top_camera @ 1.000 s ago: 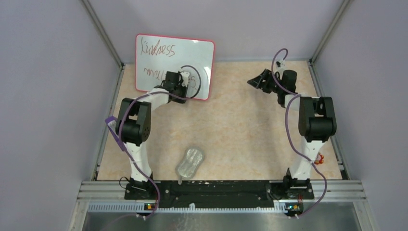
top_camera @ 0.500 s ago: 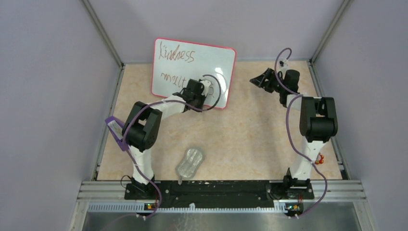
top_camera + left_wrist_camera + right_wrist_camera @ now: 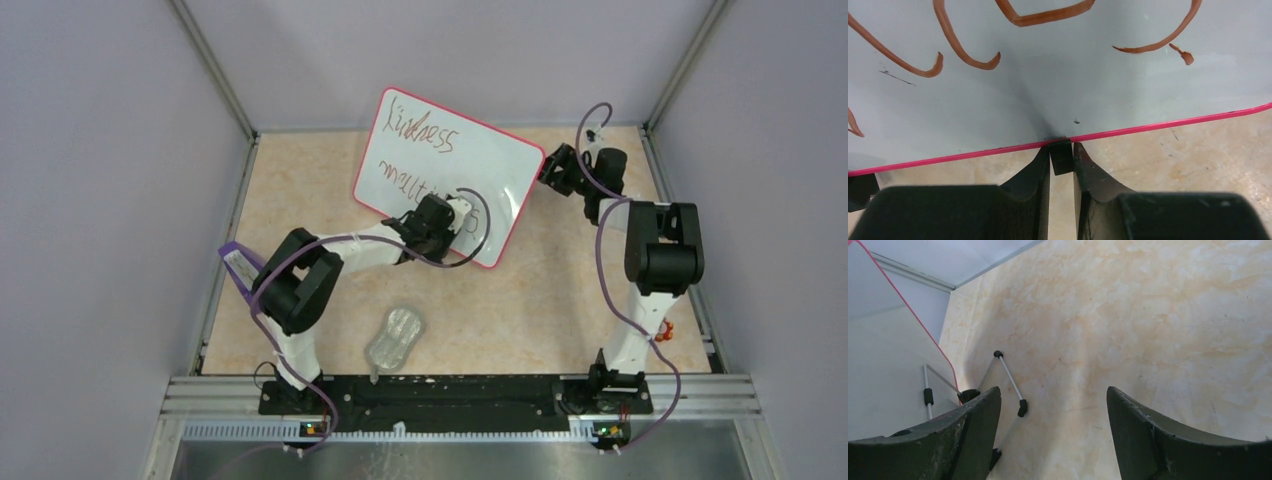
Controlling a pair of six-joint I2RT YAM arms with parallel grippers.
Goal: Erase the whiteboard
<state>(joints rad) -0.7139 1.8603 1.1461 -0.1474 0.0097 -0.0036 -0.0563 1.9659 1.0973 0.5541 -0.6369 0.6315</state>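
The whiteboard sits far back near the wall, so the robot's left gripper will next move back toward the metal bar and pull the whiteboard by its black foot (image 3: 1061,157).
The whiteboard (image 3: 470,160) has a red-pink rim and red-brown handwriting. It is tilted over the back middle of the table. My left gripper (image 3: 455,215) is at its near edge. In the left wrist view the gripper (image 3: 1062,150) is shut on a small black foot (image 3: 1061,157) on the board's rim, with the writing (image 3: 1048,17) above. My right gripper (image 3: 553,170) is open and empty beside the board's right edge. In the right wrist view (image 3: 1053,397) the board (image 3: 883,365) fills the left and its wire stand (image 3: 1009,374) rests on the table.
A grey translucent wiping pad (image 3: 396,337) lies on the table near the front middle, between the arm bases. Purple-grey walls (image 3: 120,200) enclose the table on the left, back and right. A metal rail (image 3: 460,395) runs along the front edge.
My left arm has carried the whiteboard from the back left to the right and toward the middle, turning it clockwise. Its right edge now nearly reaches my right gripper, which barely moved.
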